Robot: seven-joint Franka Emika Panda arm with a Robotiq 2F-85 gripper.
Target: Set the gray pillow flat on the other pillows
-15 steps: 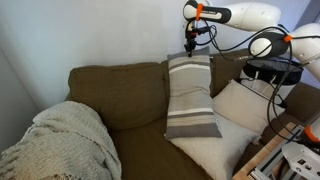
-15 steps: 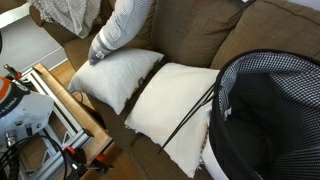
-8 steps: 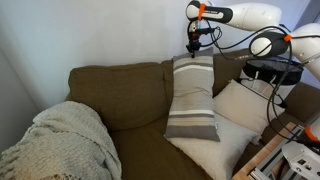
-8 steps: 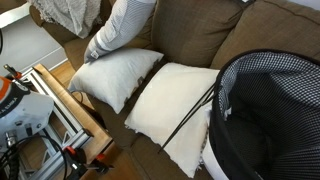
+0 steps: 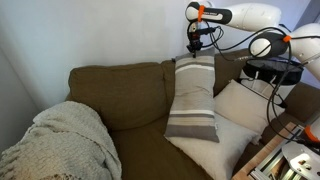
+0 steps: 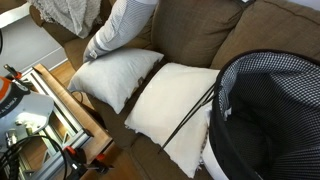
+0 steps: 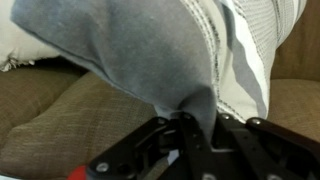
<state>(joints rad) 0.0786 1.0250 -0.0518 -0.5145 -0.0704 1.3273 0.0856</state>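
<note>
I will use my gripper to turn and move the top edge of the gray pillow [image 5: 192, 98] toward the cream pillows next, because only the gray pillow's lower end is on one.
The gray pillow [image 5: 192, 98] with darker stripes at its lower end hangs upright, held by its top edge. Its lower end rests on a cream pillow [image 5: 215, 145]. My gripper [image 5: 198, 49] is shut on the pillow's top corner, above the brown sofa back. In the wrist view the gray fabric [image 7: 150, 55] is pinched between my jaws [image 7: 200, 125]. In an exterior view the gray pillow [image 6: 122, 25] stands at the top, above two cream pillows [image 6: 115, 73] [image 6: 178, 103] lying side by side on the seat.
A knitted beige blanket [image 5: 60, 145] lies on the sofa's left end. The brown sofa back [image 5: 115, 95] runs behind. A black checkered basket-like object [image 6: 270, 110] fills the right. A wooden frame and equipment [image 6: 60, 120] stand by the sofa's front.
My gripper has held the gray pillow in about the same place. Its lower end has shifted a little on the cream pillow.
</note>
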